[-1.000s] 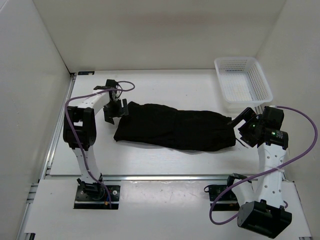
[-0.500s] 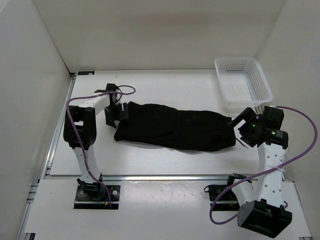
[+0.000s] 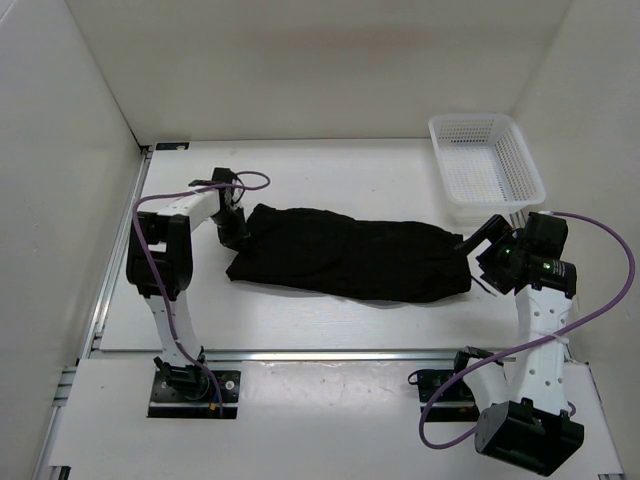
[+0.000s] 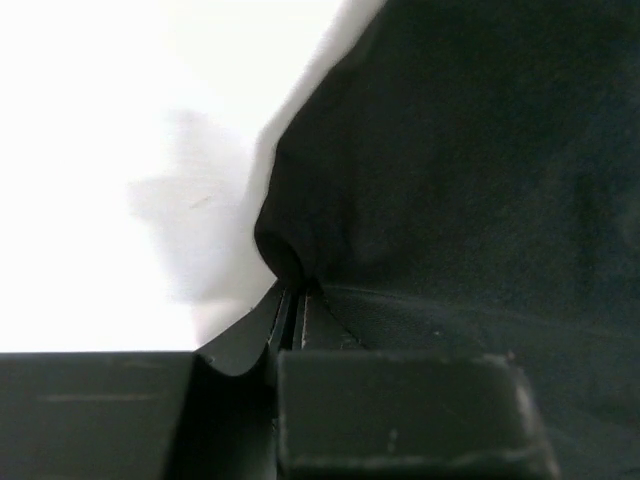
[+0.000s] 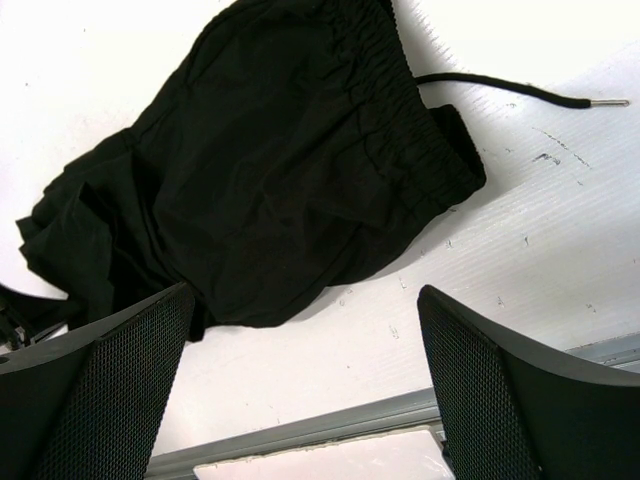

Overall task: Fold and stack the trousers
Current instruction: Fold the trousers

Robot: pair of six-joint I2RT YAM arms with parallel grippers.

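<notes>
The trousers [image 3: 350, 255] lie at full length across the table, so my left gripper will next lift the pinched end up, carry it over onto the waistband end [image 3: 450, 268] and let it go.
The black trousers [image 3: 350, 255] lie folded lengthwise across the middle of the table, their elastic waistband [image 5: 400, 70] and drawstring at the right end. My left gripper [image 3: 238, 228] is at the middle of the cloth's left end, shut on a pinch of the trousers [image 4: 290, 265]. The right gripper [image 3: 478, 256] hovers just off the waistband end. It is open, its mesh-padded fingers [image 5: 110, 380] wide apart above the trousers' edge, touching nothing.
A white plastic basket [image 3: 487, 166] stands at the back right corner. White walls enclose the table on three sides. A metal rail [image 3: 330, 352] runs along the near edge, and the drawstring [image 5: 520, 92] trails onto the table.
The left gripper came down onto the middle of the trousers' left end and closed on the fabric. The right arm has stayed still.
</notes>
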